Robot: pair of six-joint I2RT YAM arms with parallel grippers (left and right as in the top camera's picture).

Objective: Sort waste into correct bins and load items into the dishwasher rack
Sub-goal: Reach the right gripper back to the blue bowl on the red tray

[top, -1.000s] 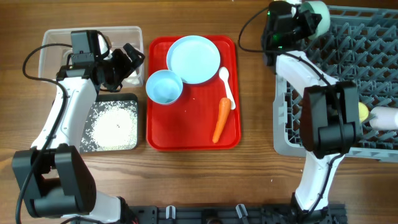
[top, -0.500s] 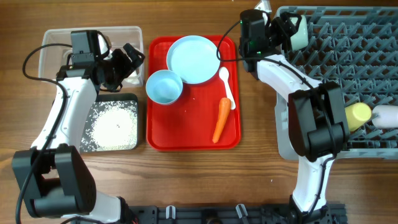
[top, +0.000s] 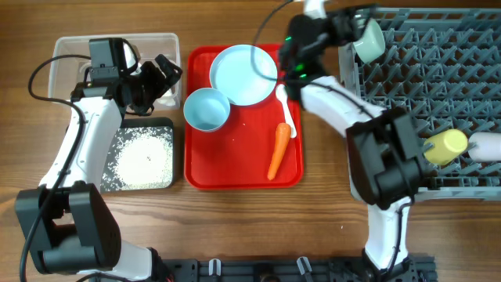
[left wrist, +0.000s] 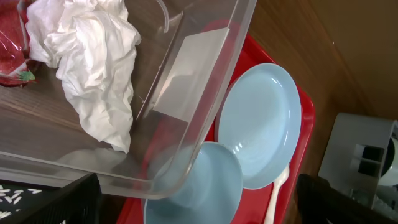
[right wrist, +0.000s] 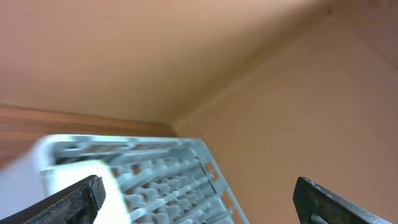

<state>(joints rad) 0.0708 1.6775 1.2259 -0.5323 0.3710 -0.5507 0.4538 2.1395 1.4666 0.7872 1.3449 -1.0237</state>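
The light blue bowl is still on the red tray, so my right gripper should go left in the overhead view and down onto its rack-side rim.
On the red tray lie a light blue plate, a light blue bowl, a white spoon and an orange carrot. My left gripper hangs open over the right end of the clear tub, with nothing between its fingers. The tub holds crumpled white paper and a red wrapper. My right gripper is open at the far left corner of the grey rack, next to a pale bowl standing on edge there. A yellow cup and a pale pink cup lie in the rack.
The black tray in front of the tub is strewn with white rice. Bare wooden table runs between the red tray and the rack. In the right wrist view only the rack's corner, the pale bowl, a strip of wooden table and a brown wall show.
My right gripper has opened and let go of the pale bowl at the rack's far left corner. The right arm has swung left. My left arm has not moved.
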